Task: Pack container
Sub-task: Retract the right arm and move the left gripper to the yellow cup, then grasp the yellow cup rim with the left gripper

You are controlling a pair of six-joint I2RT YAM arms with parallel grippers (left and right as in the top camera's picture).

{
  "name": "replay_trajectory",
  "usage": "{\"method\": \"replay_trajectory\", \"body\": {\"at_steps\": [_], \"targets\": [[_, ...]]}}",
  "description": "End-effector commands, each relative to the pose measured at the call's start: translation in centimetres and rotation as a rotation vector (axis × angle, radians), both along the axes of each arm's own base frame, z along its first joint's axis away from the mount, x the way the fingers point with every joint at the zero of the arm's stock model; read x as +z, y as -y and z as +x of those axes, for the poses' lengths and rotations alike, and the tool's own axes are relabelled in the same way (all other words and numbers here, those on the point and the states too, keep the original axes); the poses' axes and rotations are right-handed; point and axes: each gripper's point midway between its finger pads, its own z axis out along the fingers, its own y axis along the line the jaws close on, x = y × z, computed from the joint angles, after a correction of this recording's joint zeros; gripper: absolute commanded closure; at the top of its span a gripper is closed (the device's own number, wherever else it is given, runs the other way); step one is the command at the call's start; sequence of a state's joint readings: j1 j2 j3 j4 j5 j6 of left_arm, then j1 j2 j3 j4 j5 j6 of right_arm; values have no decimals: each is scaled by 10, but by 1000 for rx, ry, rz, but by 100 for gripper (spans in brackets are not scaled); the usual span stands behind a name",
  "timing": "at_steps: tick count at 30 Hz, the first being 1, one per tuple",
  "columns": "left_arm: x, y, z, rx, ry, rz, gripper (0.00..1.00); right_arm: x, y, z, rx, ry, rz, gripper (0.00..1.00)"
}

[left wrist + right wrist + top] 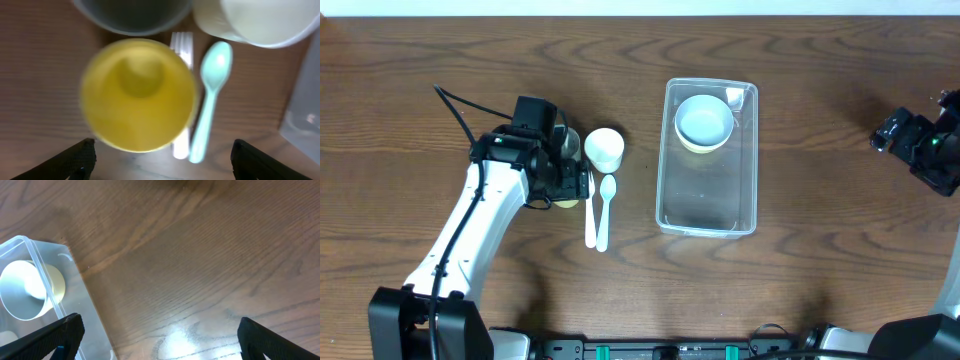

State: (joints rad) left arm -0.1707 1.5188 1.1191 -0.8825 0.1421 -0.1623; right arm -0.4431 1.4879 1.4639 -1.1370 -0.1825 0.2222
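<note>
The yellow cup's rim (87, 100) opposite the fork faces bare table, so my left gripper will next move down and to the left in the overhead view, onto that side of the yellow cup.
The clear container (707, 195) lies right of centre on the wooden table. A pale yellow and white cup (704, 122) sits in its far end. My left gripper (565, 180) hovers open over a yellow cup (137, 95), its fingers (162, 162) apart on either side and not touching it. My right gripper (898, 133) is open and empty (160, 335) over bare table, to the right of the container (75, 310).
A mint spoon (212, 95) and a white fork (182, 50) lie side by side right of the yellow cup. A white cup (604, 148) stands behind them. A grey cup (132, 15) sits just beyond the yellow one.
</note>
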Motion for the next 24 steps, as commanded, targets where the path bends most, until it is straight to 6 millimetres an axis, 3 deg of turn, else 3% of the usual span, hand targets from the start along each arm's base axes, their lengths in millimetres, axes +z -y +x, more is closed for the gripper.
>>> {"method": "replay_trajectory", "body": {"at_steps": [1,8,13,15,16,19,24], "targets": [[7,-33,10,124,51,134,12,-2,2,0,7,-6,-5,1],[-7,-47,22,188,38,108,10,-2,2,0,7,-6,-5,1],[-30,-42,25,175,-21,83,25,-2,2,-1,6,-6,-6,1],[-41,-39,24,172,-57,72,27,-2,2,0,7,-6,-5,1],[-46,-39,23,171,-73,72,32,-2,2,-1,6,-6,-6,1],[-57,-39,21,174,-107,77,61,-2,2,0,7,-6,-5,1],[-48,-39,26,184,-70,71,86,-2,2,0,7,-6,-5,1]]}}
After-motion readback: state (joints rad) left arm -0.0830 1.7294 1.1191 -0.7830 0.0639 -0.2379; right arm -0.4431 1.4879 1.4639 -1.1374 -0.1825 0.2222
